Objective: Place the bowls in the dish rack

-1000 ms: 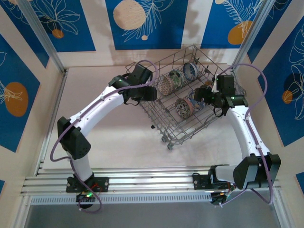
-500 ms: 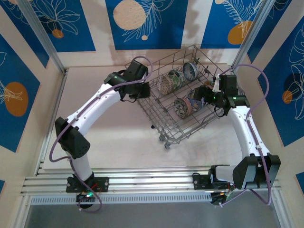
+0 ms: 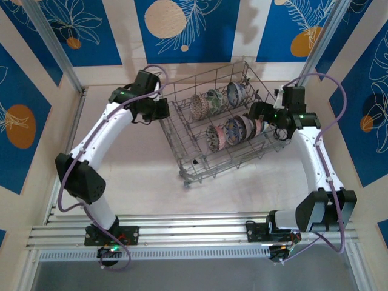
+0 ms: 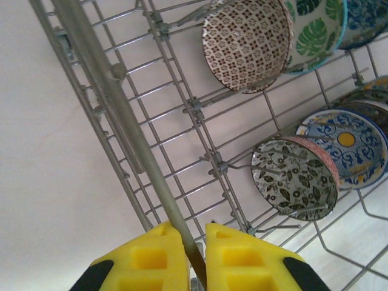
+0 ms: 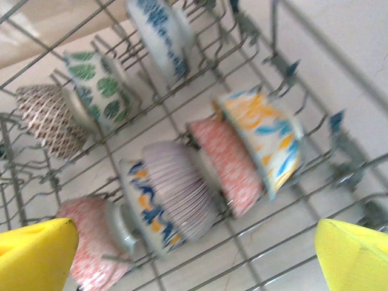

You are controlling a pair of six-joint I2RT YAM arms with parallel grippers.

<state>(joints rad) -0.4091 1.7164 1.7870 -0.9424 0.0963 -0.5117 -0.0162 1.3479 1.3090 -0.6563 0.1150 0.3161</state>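
Note:
My left gripper swings the dish rack [image 3: 230, 162] straight by the rack's thick edge wire toward the free table beside it next, then releases, since the rack lies crooked.
The dish rack [image 3: 230, 162] is a grey wire basket lying askew at mid-table. Several bowls stand on edge in two rows inside it, among them a brown-patterned one [image 3: 199, 107] and a striped one [image 3: 233, 129]. My left gripper [image 3: 162, 109] is at the rack's left corner. In the left wrist view it [image 4: 194, 242] is shut on the rack's rim bar [image 4: 115, 103], with the brown-patterned bowl [image 4: 245, 42] and a black-leaf bowl [image 4: 295, 177] beyond. My right gripper [image 3: 257, 112] hangs open over the rack's right side. Below it [image 5: 194, 254] are an orange-yellow-blue bowl [image 5: 264, 136] and a ribbed bowl [image 5: 176, 194].
The white tabletop [image 3: 139, 163] has free room left of and in front of the rack. Blue-patterned walls close in the back and sides, with metal posts [image 3: 51, 42] at the corners. An aluminium rail [image 3: 194, 227] runs along the near edge by the arm bases.
My left gripper has shut on the rack's rim and moved left and back, dragging the rack leftward and turning it. The right gripper stayed open and nearly in place.

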